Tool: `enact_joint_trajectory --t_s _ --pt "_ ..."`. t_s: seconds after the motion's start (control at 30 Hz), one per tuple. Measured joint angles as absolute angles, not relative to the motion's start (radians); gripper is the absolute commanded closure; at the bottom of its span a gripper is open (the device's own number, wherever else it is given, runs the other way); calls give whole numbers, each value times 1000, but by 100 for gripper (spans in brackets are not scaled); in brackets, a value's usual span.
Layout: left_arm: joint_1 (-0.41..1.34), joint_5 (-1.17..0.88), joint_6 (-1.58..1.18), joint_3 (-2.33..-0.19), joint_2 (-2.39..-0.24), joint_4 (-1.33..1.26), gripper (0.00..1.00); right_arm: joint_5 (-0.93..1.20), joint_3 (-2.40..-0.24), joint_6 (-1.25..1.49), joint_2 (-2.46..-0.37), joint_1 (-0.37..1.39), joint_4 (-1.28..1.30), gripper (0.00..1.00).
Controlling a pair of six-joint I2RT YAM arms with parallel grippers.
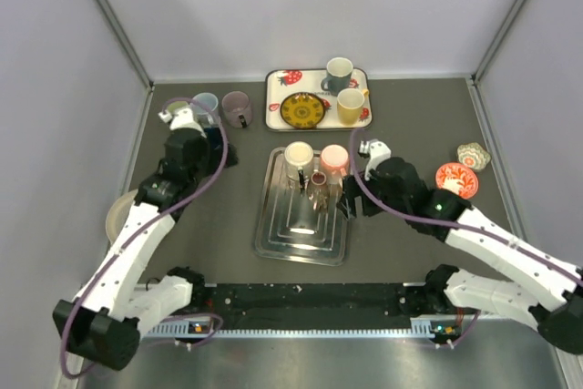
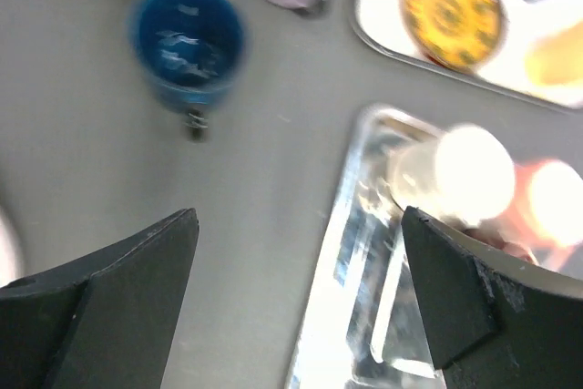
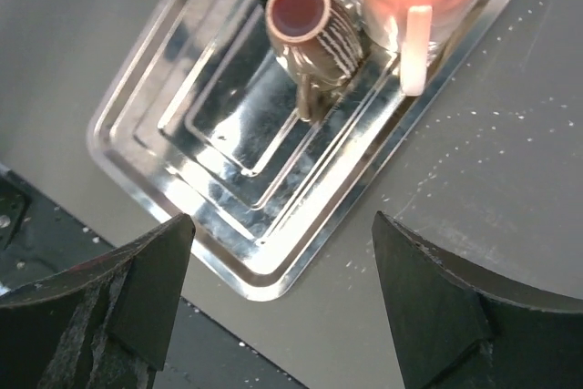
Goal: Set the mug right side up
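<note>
The handle sticks out clear of the brown striped mug. My right gripper will next move outward and down onto the pink mug's handle (image 1: 341, 179) (image 3: 415, 50) and close there.
A silver metal tray (image 1: 278, 241) lies mid-table. At its far end stand a cream mug (image 1: 298, 158) and a pink mug (image 1: 334, 158), both showing flat, closed tops. A brown striped mug (image 1: 319, 187) sits just in front of them; in the right wrist view (image 3: 314, 29) its closed base faces the camera. My left gripper (image 1: 221, 150) is open and empty above the table, left of the tray (image 2: 299, 225). My right gripper (image 1: 351, 199) is open and empty over the tray's near right corner (image 3: 282, 225).
A strawberry-print tray (image 1: 273, 111) at the back holds a grey mug, a yellow mug and a yellow plate. A blue mug (image 2: 187, 43), a purple mug (image 1: 237, 108) and a green mug stand back left. Two small bowls (image 1: 454, 179) sit on the right.
</note>
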State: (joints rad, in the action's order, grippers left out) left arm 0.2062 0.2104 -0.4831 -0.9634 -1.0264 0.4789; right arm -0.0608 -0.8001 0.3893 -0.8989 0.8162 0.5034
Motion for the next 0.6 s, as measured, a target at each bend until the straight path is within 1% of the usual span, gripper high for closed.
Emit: enact_joint_trajectory --t_s 0.13,0.23,0.37,0.5,0.53,0.57,0.6 --pt "464 233 -511 -914 -935 477 1 -136 -885 385 -1057 835 535 18" --pt "581 238 -548 -880 -929 472 1 -206 -934 385 -1156 873 549 19" --pt "614 243 -607 -821 -917 483 1 -265 -943 385 -1221 888 553 22" --pt "614 222 -662 -727 -840 440 3 -297 -964 373 -1271 888 555 24" --pt "614 206 -671 -700 -815 421 4 -310 -971 366 -1285 886 555 27" --pt "614 189 -679 -675 -793 401 5 -321 -984 358 -1306 879 554 34" --pt "614 171 -683 -649 -770 376 6 -325 -990 352 -1320 874 553 39"
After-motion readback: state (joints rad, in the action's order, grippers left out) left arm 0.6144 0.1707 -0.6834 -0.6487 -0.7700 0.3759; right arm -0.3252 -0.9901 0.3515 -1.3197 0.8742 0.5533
